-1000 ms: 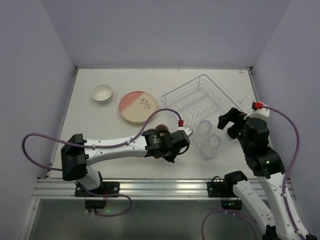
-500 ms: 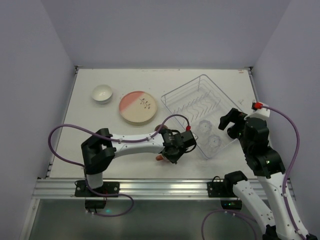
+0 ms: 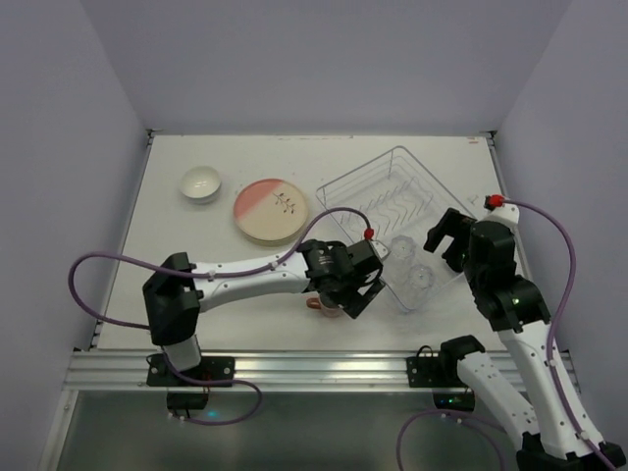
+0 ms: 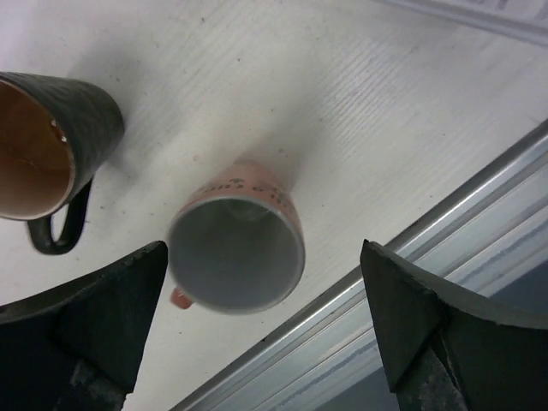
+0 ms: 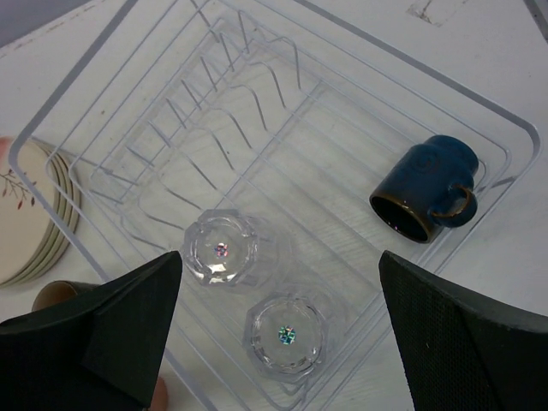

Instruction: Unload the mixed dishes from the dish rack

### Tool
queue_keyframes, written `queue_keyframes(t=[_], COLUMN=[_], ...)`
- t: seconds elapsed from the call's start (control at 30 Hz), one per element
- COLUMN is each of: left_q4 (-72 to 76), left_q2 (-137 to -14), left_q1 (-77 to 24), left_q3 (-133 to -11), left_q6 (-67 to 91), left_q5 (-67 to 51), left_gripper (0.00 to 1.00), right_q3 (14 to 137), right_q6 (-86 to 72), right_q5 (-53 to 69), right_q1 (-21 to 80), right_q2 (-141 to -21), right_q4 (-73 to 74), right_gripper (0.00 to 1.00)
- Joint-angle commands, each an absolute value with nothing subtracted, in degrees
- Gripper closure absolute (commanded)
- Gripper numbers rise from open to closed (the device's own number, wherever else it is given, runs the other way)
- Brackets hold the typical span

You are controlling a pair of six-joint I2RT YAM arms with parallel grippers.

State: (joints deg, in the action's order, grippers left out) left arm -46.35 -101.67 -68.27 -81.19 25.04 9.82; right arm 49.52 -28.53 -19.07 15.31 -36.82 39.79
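My right gripper needs to turn and go down into the rack astride the cup's body to close, because the dark blue cup lies at a slant to my fingers.
The salmon cup stands upright on the table near the front edge, between the wide-apart fingers of my left gripper, which is open and touching nothing. A dark cup with a brown inside stands just beside it. My right gripper hangs open over the near end of the dish rack. In the rack are two clear glasses, standing upside down, and a dark blue cup lying on its side. From above, the left gripper sits just left of the rack.
A stack of cream and pink plates lies left of the rack, and a small white bowl sits further left. The metal rail of the table's front edge runs close in front of the salmon cup.
My left gripper opened and rose off the salmon cup. The right gripper shifted slightly left over the rack.
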Motion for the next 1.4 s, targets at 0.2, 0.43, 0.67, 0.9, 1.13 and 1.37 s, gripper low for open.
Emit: queue_keyframes(t=[0.2,0.43,0.67,0.9,1.13,1.37], left_q4=[-42.89,-45.78,-39.21,-35.42,-35.07,-35.24], left_q2=[-80.26,-64.70,-57.57,-57.13,-57.04,-57.39], left_q1=[-65.49,-55.46,-54.32,-53.09,-53.09,-53.09], left_q3=[-76.93,-67.25,-54.78,-49.22,-48.69,-48.60], left_q6=[25.48,24.44,21.18,21.01,21.62,22.06], left_q5=[16.42,21.35,20.13,16.26,17.49,18.28], left_gripper=[0.00,0.00,0.00,0.00,0.00,0.00], right_q3=[47.46,50.27,56.95,58.54,57.48,55.99], right_q6=[-37.27,-42.54,-39.11,-35.16,-36.65,-37.44], right_q5=[-21.74,-22.06,-27.15,-28.30,-27.07,-27.25], right_q1=[6.54,0.27,-2.28,-4.65,-6.42,-6.59], right_q2=[-47.98,-59.66,-71.53,-74.70,-79.62,-82.97], right_q4=[34.64,32.78,33.22,33.22,32.87,31.47], right_gripper=[0.01,0.01,0.04,0.06,0.09,0.12])
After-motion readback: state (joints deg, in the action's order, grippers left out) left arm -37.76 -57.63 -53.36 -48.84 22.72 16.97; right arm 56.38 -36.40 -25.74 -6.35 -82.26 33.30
